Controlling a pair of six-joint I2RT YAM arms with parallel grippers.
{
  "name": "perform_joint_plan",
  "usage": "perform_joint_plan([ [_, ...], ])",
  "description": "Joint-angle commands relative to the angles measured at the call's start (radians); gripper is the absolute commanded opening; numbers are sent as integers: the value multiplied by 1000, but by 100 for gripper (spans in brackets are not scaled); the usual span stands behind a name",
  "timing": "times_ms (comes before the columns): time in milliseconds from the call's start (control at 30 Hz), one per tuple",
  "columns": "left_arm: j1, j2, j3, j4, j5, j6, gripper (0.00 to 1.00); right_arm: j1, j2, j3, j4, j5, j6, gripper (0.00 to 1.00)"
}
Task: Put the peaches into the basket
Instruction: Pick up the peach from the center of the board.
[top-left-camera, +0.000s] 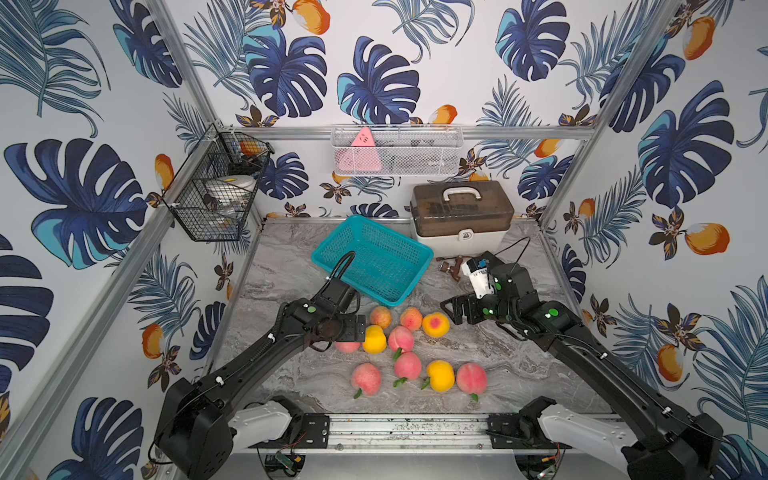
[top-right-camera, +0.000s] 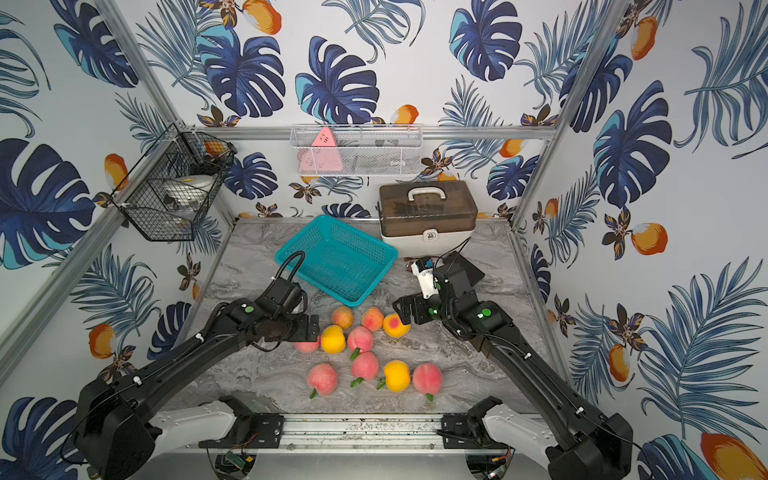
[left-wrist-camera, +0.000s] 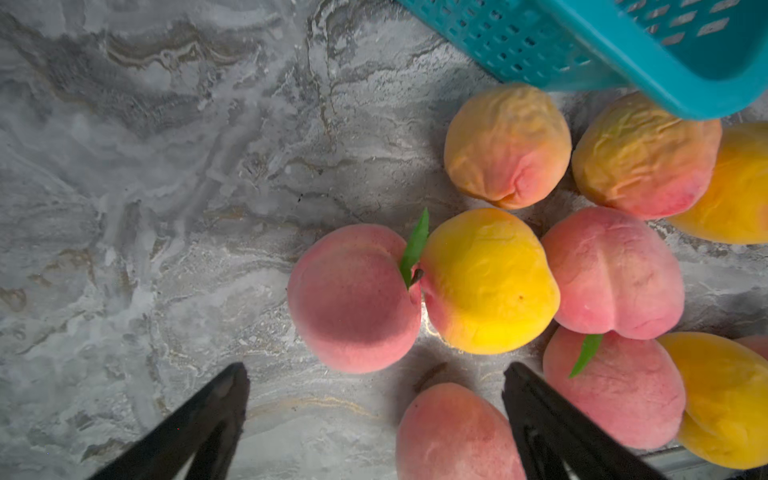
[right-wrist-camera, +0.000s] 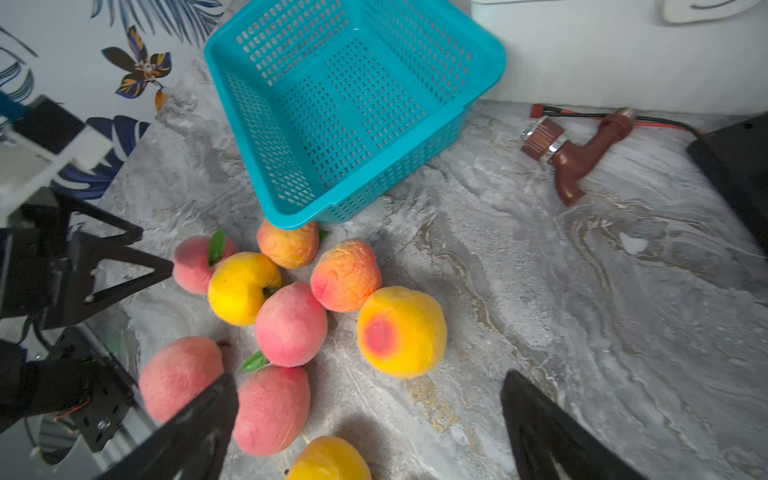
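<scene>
I should move my left gripper down next, with its open fingers on both sides of the pink peach beside the yellow one.
The teal basket (top-left-camera: 386, 266) (top-right-camera: 340, 257) (right-wrist-camera: 353, 112) stands empty at the back middle of the marble table. Several peaches lie in front of it, pink ones (top-left-camera: 366, 379) (left-wrist-camera: 353, 297) and yellow-orange ones (top-left-camera: 440, 375) (right-wrist-camera: 401, 332). My left gripper (top-left-camera: 353, 332) (left-wrist-camera: 376, 374) is open and points down over the left end of the cluster. A pink peach (left-wrist-camera: 453, 432) lies between its fingers, close to one of them. My right gripper (top-left-camera: 451, 311) (right-wrist-camera: 370, 380) is open beside the orange peach with a red spot (top-left-camera: 435, 324). Neither holds anything.
A brown-lidded case (top-left-camera: 461, 216) stands behind the basket at the right. A brown tap-shaped piece (right-wrist-camera: 582, 153) with a cable lies next to it. A black wire rack (top-left-camera: 212, 195) and a white mesh tray (top-left-camera: 395, 149) hang on the walls. A metal rail (top-left-camera: 407, 428) runs along the front.
</scene>
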Motion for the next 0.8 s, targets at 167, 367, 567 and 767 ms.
perform_joint_plan([
  [167,-6,3,-60,48,9,-64,99,75,-41,-61,21,3,58,100],
  [367,-7,21,-91,97,3,-85,99,106,-49,-88,50,5,48,100],
  [567,-6,58,-116,143,13,-95,99,113,-35,-88,60,-16,53,100],
  [767,-6,60,-131,167,-21,-102,96,116,-26,-95,72,-32,54,100],
])
